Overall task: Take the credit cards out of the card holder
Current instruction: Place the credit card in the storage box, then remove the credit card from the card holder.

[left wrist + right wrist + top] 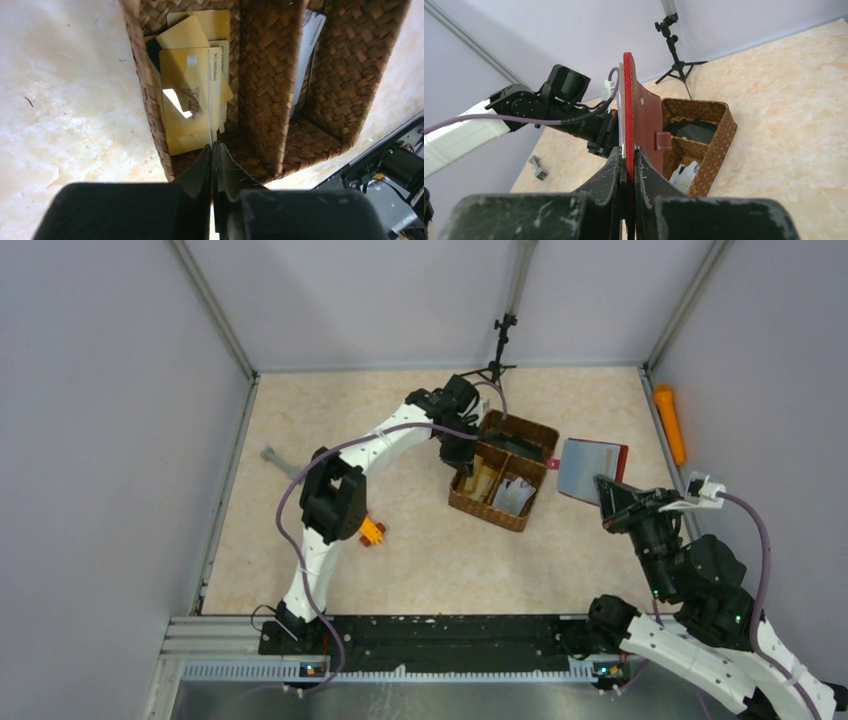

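The near tabletop is clear, so my right gripper will bring the card holder [641, 110] back and to the left in the top view, over that space, and free the card holder's edge.
My right gripper [629, 150] is shut on the lower edge of the dark red card holder [641, 110] and holds it upright above the table, right of the basket; it also shows in the top view [590, 468]. My left gripper [212, 146] is shut on a thin credit card [209, 90], seen edge-on, over the left compartment of the brown wicker basket [265, 75]. Several tan-gold cards [182, 100] lie in that compartment. Grey-silver cards [306, 50] stand in the other compartment. In the top view the left gripper [462, 452] is at the basket's left rim.
The wicker basket [530, 430] sits mid-table. An orange toy block [372, 531] lies by the left arm's elbow. A grey part [278, 459] lies at the left. An orange stick [670, 423] lies along the right wall. A small black tripod [500, 350] stands at the back.
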Controlling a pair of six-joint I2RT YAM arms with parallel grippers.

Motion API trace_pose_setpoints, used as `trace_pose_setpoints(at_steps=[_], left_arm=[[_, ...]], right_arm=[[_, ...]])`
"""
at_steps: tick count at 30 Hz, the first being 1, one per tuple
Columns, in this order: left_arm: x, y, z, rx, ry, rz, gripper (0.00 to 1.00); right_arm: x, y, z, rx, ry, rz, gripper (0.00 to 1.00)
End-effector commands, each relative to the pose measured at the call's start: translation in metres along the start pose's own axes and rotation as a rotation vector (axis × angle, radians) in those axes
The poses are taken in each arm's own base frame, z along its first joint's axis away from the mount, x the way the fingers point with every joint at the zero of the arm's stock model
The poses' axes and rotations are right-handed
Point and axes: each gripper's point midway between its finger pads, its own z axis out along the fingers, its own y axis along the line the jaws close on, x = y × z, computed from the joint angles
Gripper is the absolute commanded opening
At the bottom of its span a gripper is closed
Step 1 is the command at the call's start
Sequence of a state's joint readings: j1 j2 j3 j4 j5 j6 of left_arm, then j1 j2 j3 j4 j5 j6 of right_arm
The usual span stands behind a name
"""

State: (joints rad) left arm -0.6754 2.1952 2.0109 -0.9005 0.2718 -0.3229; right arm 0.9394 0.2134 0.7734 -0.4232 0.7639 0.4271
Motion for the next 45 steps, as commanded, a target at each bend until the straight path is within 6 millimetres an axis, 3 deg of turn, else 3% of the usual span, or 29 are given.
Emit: trace_pose_setpoints(at_steps=[1, 4, 7, 13, 16, 17, 18, 25, 32, 37, 45], left_arm=[[-0.006, -0.001, -0.013, 0.069, 0.019, -0.045, 0.13], [-0.007, -0.003, -0.026, 0.078, 0.003, -0.034, 0.30], [-0.006, -0.006, -0.048, 0.077, -0.041, -0.009, 0.41], [0.004, -0.017, -0.105, 0.090, -0.186, 0.004, 0.53], [0.022, -0.030, -0.130, 0.173, -0.275, 0.004, 0.61], [0.029, -0.034, -0.136, 0.209, -0.302, 0.007, 0.85], [0.030, -0.041, -0.144, 0.260, -0.348, 0.020, 0.97], [0.083, -0.080, -0.190, 0.626, -0.570, 0.106, 0.99], [0.123, -0.088, -0.213, 0.795, -0.664, 0.092, 0.99], [0.134, -0.082, -0.208, 0.789, -0.664, 0.067, 0.99], [0.141, -0.069, -0.191, 0.774, -0.657, -0.013, 0.99]], right_arm=[[-0.005, 0.006, 0.006, -0.008, -0.038, 0.014, 0.00], [0.000, 0.011, 0.009, -0.021, -0.023, 0.017, 0.00], [0.008, 0.017, 0.012, -0.036, 0.005, 0.021, 0.00], [0.028, 0.035, 0.015, -0.106, 0.067, 0.078, 0.00], [0.040, 0.048, 0.017, -0.155, 0.107, 0.123, 0.00], [0.043, 0.054, 0.017, -0.179, 0.116, 0.146, 0.00], [0.047, 0.059, 0.017, -0.199, 0.128, 0.170, 0.00], [0.081, 0.099, 0.006, -0.403, 0.235, 0.388, 0.00], [0.104, 0.120, -0.010, -0.571, 0.289, 0.625, 0.00], [0.121, 0.129, -0.019, -0.638, 0.358, 0.709, 0.00], [0.124, 0.139, -0.024, -0.681, 0.404, 0.722, 0.00]])
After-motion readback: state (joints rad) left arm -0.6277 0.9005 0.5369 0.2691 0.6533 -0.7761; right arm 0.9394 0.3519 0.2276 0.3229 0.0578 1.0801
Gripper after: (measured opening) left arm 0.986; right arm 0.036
